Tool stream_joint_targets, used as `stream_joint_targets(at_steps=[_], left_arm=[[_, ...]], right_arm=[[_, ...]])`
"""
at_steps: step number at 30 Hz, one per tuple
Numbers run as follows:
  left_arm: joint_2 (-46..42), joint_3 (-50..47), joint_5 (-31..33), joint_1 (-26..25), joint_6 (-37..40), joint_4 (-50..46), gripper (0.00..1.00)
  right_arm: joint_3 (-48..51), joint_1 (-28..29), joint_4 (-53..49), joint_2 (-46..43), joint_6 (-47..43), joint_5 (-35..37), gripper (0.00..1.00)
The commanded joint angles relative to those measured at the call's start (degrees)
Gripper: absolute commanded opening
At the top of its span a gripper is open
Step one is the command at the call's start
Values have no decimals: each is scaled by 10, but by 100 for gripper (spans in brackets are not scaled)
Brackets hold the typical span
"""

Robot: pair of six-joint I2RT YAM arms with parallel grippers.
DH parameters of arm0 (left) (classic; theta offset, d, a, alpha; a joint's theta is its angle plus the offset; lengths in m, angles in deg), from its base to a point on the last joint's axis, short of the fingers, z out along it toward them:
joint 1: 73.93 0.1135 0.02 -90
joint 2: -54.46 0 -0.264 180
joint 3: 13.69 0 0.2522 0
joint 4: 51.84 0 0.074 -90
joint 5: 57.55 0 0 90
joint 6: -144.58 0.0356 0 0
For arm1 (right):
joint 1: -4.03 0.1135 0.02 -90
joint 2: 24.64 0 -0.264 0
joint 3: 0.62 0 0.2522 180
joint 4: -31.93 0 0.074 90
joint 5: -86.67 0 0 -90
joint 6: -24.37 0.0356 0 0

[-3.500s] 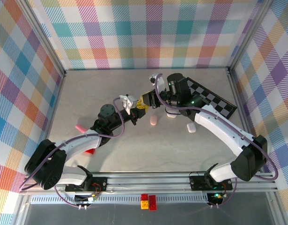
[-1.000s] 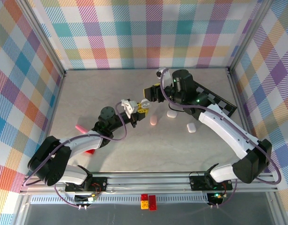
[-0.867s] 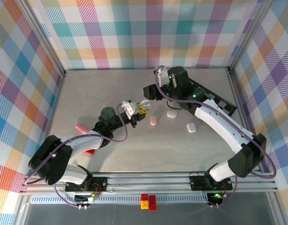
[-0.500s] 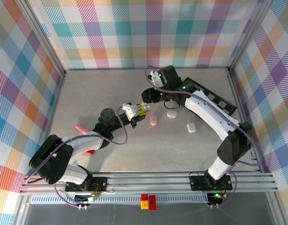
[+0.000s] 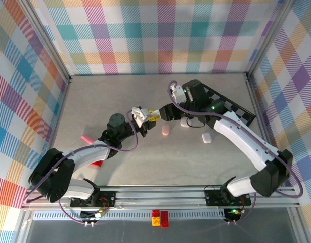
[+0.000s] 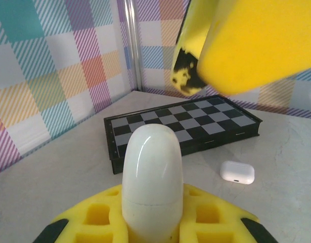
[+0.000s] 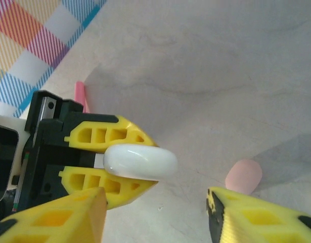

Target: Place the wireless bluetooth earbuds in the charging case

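Observation:
My left gripper goes down next, draws back over the bare tabletop (image 5: 141,143) beside the pink case and releases the white charging case, since its lid is shut.
A white oval charging case (image 6: 152,177) stands closed between the yellow fingers (image 6: 99,223) of my left gripper (image 6: 152,225), which is shut on its lower end. In the top view that gripper (image 5: 149,118) sits mid-table. In the right wrist view the case (image 7: 140,161) pokes out of the left fingers (image 7: 109,136). My right gripper (image 7: 155,215) is open just beside the case, its jaws wide apart and touching nothing. One right fingertip (image 6: 236,45) hangs above the case. Another white case of wireless bluetooth earbuds is in view on the table in the left wrist view.
A pink case (image 5: 166,131) and two white cases (image 5: 184,122) (image 5: 206,138) lie on the table near the right arm. A folded chessboard (image 5: 231,109) lies behind them. A pink stick (image 5: 86,137) and a red brick (image 5: 96,163) sit by the left arm.
My right gripper has swung from behind the case, out to the left, and back down close to the tip of the left gripper. The left gripper still holds the case and barely shifted.

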Motion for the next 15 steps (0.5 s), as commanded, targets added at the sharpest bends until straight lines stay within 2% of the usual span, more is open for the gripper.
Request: stream_joint_targets(at_steps=[1, 3, 6, 8, 12, 15], left_arm=[[-29, 23, -17, 9, -54, -70, 4], [-38, 32, -18, 10, -89, -121, 4], [-31, 77, -5, 12, -132, -285, 4], [-10, 91, -2, 12, -169, -360, 4], [20, 82, 25, 11, -230, -416, 5], [45, 89, 61, 10, -264, -468, 5]], right_arm=[[58, 0, 109, -50, -19, 37, 59], [98, -5, 145, -83, -27, 43, 61], [143, -11, 163, -122, -35, 61, 62], [168, -14, 165, -146, -40, 61, 64], [206, -15, 168, -175, -43, 64, 68], [233, -15, 167, -194, -39, 85, 76]])
